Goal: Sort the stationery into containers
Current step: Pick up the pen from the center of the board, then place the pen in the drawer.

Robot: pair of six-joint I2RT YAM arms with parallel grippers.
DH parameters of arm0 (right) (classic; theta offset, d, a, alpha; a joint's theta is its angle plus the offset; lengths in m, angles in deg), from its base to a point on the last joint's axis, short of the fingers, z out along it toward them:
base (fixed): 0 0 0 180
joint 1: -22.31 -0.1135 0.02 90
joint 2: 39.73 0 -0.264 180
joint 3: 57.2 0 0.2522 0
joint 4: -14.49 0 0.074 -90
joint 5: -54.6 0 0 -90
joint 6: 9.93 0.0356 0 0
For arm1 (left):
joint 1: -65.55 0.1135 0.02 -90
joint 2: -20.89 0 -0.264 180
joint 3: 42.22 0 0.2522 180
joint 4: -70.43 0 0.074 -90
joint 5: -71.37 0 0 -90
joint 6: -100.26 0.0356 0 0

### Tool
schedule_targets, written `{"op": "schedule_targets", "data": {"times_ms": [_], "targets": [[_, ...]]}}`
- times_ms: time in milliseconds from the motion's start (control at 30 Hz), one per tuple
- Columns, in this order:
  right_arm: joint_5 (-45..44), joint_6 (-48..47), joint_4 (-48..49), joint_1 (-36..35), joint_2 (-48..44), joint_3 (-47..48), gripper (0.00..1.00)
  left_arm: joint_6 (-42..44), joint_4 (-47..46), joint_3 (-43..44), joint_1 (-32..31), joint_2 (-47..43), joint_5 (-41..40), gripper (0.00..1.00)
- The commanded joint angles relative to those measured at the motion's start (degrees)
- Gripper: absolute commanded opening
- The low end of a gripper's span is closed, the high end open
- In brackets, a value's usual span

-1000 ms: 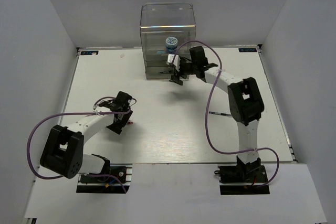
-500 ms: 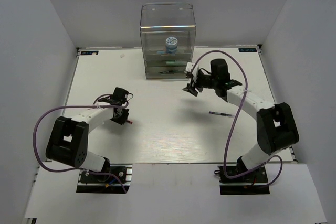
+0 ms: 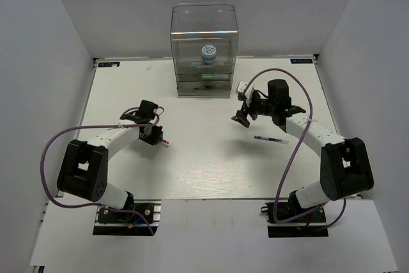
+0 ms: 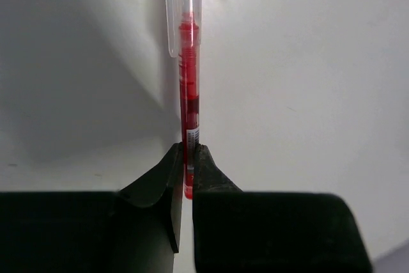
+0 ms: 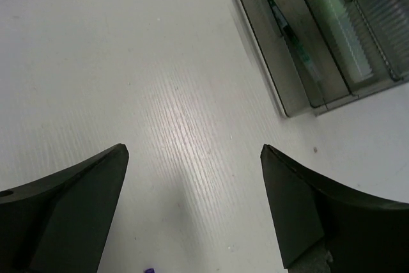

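The red pen should go into the front drawer (image 3: 204, 87), since a green pen is inside. My left gripper will next move outward and to the right in the top view, over the drawer, to let go of the pen.
The thin red pen (image 4: 190, 94) is held up off the white table in my left gripper, its clear cap at the far end. My left gripper (image 4: 190, 158) is shut on its near end; from above the left gripper (image 3: 155, 136) sits left of centre. My right gripper (image 3: 243, 117) hovers open over bare table, right of the containers (image 3: 204, 27). Its wide-apart right gripper (image 5: 195, 151) holds nothing. A dark purple pen (image 3: 270, 138) lies just right of it. The blue-and-white tub (image 3: 209, 52) stands inside the tall clear compartment.
The drawers (image 5: 281, 62) fill the upper right of the right wrist view, with a pale-green marker (image 5: 345, 30) and a thin green pen (image 5: 291, 30) inside. White walls close the table on three sides. A purple tip (image 5: 149, 271) shows at that view's bottom edge.
My left gripper has shut on the red pen and shifted slightly toward the back. My right arm has drawn back from the containers to the right and nearer, and its jaws have opened wider.
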Motion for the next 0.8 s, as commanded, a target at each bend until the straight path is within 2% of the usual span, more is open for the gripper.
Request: {"op": "schedule_targets", "data": {"times_ms": [0, 67, 133, 233, 367, 400, 433, 600, 767], "targets": [[-2.5, -0.9, -1.0, 1.1, -1.6, -1.8, 0.90, 2.1, -6.6, 5.1, -0.6, -1.8, 5.7, 0.00], [-3.0, -1.1, -1.5, 1.8, -1.9, -2.7, 0.90, 2.1, -10.3, 7.7, -0.6, -0.2, 7.7, 0.00], [-3.3, -0.9, -1.5, 2.5, -2.6, -3.3, 0.86, 1.4, -12.5, 11.8, -1.2, 2.2, 10.9, 0.00], [-3.2, -0.5, -2.1, 3.5, -2.9, -3.5, 0.74, 0.8, -14.3, 18.1, -2.5, 8.0, 14.3, 0.00], [-2.6, -0.5, -3.9, 4.6, -3.3, -3.4, 0.48, -0.5, -13.7, 26.5, -4.7, 14.5, 15.5, 0.00], [-2.3, -0.5, -4.2, 4.7, -3.5, -3.4, 0.38, -1.9, -13.7, 29.7, -4.7, 15.5, 15.5, 0.00], [-2.3, -0.5, -4.2, 4.9, -3.7, -3.4, 0.34, -1.9, -13.7, 31.1, -5.5, 16.5, 15.5, 0.00], [-2.0, 0.2, -4.2, 6.0, -3.7, -3.5, 0.32, -5.7, -10.2, 38.6, -7.5, 21.7, 12.8, 0.00], [-1.8, 0.5, -4.2, 6.5, -3.9, -3.7, 0.32, -11.1, -10.2, 40.2, -8.0, 24.0, 11.5, 0.00]]}}
